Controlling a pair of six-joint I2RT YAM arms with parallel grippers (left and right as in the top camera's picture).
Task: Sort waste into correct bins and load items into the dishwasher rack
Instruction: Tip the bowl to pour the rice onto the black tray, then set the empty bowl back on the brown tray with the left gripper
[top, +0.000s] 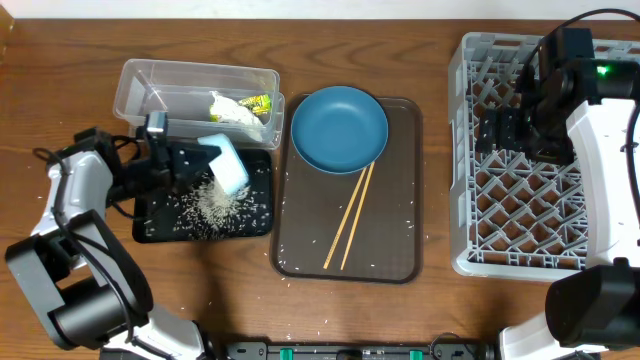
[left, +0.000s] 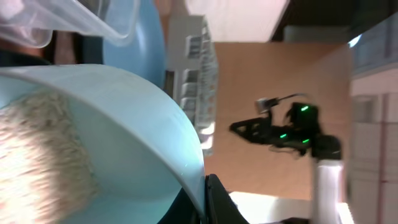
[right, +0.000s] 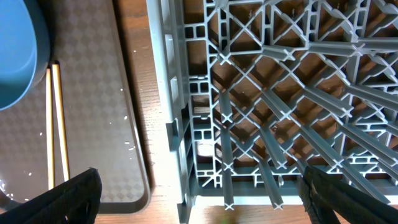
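Note:
Rice is still inside, so the left gripper will next empty the bowl (top: 229, 165), then come down over the chopsticks, to its right in the overhead view, and let go.
My left gripper (top: 203, 155) is shut on the rim of the light blue bowl (top: 229, 165), which is tipped over the black tray (top: 160, 222). Loose rice (top: 215, 205) lies scattered in that tray. In the left wrist view the jaws (left: 205, 198) pinch the bowl's wall (left: 137, 118), with rice (left: 37, 143) still inside. The clear tub (top: 150, 85) holds the yellow-green wrapper (top: 258, 102) and the white tissue (top: 232, 113). The blue dish (top: 339, 128) and two chopsticks (top: 350, 215) lie on the brown tray. My right gripper (top: 505, 130) is open and empty above the grey rack (top: 520, 210). The cups are out of view.
The brown serving tray (top: 400, 250) sits between the bins and the rack, with stray rice grains on it. In the right wrist view the open jaws (right: 202, 193) hang over the rack's left edge (right: 180, 93), beside the tray (right: 106, 93), chopsticks (right: 53, 124) and dish (right: 15, 56).

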